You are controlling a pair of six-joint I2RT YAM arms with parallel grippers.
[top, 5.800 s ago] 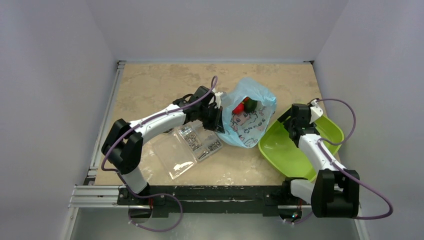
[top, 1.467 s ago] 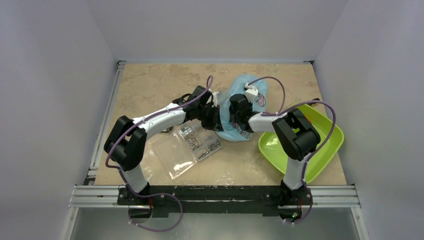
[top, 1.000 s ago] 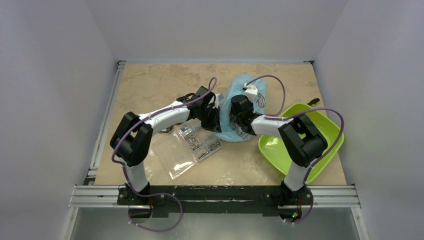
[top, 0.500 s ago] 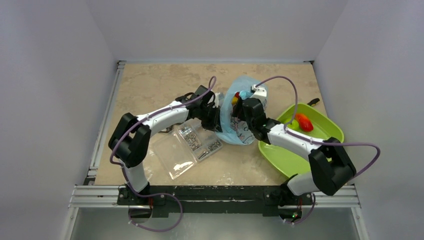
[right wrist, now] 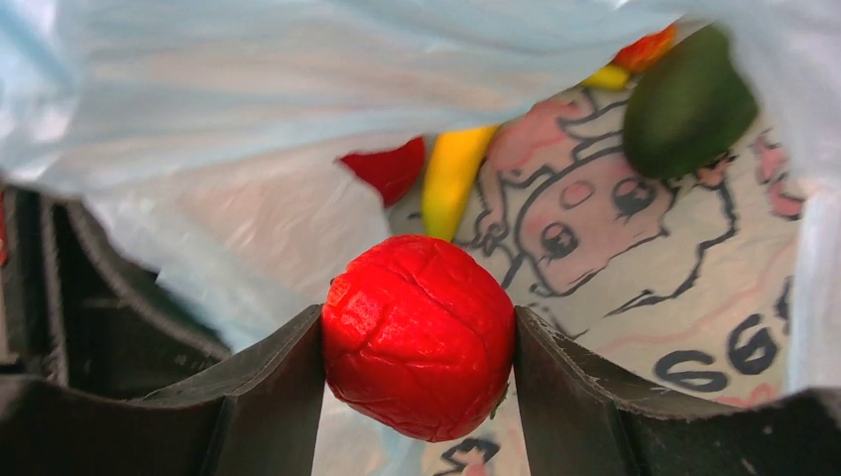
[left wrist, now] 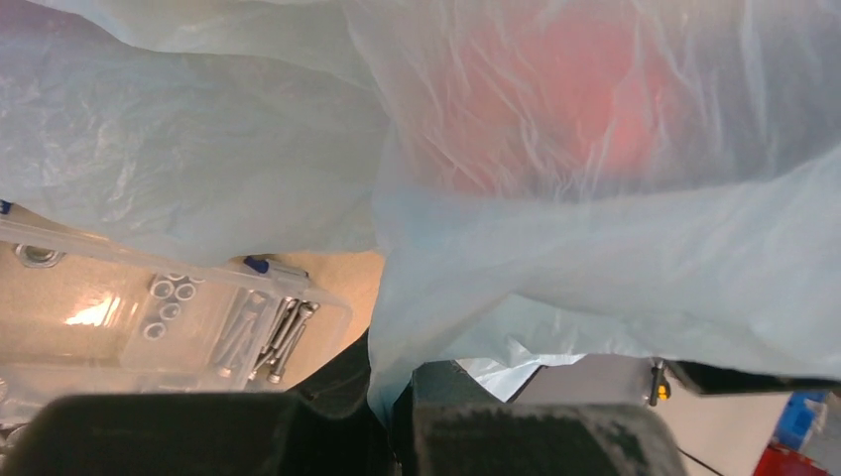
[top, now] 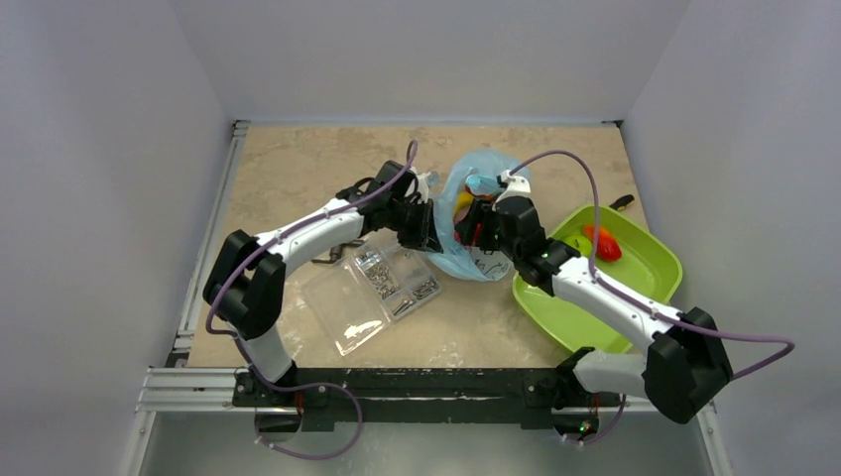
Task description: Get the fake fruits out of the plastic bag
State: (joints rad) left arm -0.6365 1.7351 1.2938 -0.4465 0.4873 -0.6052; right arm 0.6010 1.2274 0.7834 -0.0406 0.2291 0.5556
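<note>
My right gripper is holding the red fruit. Next it will go up from the bag [top: 483,260], move over to the tray and go down to let go of the fruit beside the orange-red one, where the tray's bottom is bare.
The light-blue plastic bag [top: 483,260] lies mid-table with its mouth open. My left gripper [top: 423,226] is shut on the bag's left edge; the film [left wrist: 392,377] is pinched between its fingers. My right gripper [top: 476,228] is inside the bag mouth, shut on a round red fake fruit [right wrist: 419,332]. Deeper in the bag lie a yellow banana [right wrist: 451,178], a dark green oval fruit [right wrist: 687,102], a red piece [right wrist: 390,167] and an orange-red piece [right wrist: 645,48]. One orange-red fruit [top: 602,243] lies in the lime-green tray [top: 565,307].
A clear compartment box [top: 382,288] with screws sits just left of the bag, under my left forearm; it also shows in the left wrist view [left wrist: 188,317]. The tray is right of the bag. A small dark item [top: 620,201] lies behind the tray.
My right gripper went from over the tray into the bag and closed on the red fruit. Its elbow swung right, uncovering the orange-red fruit in the tray. The left gripper kept holding the bag.
</note>
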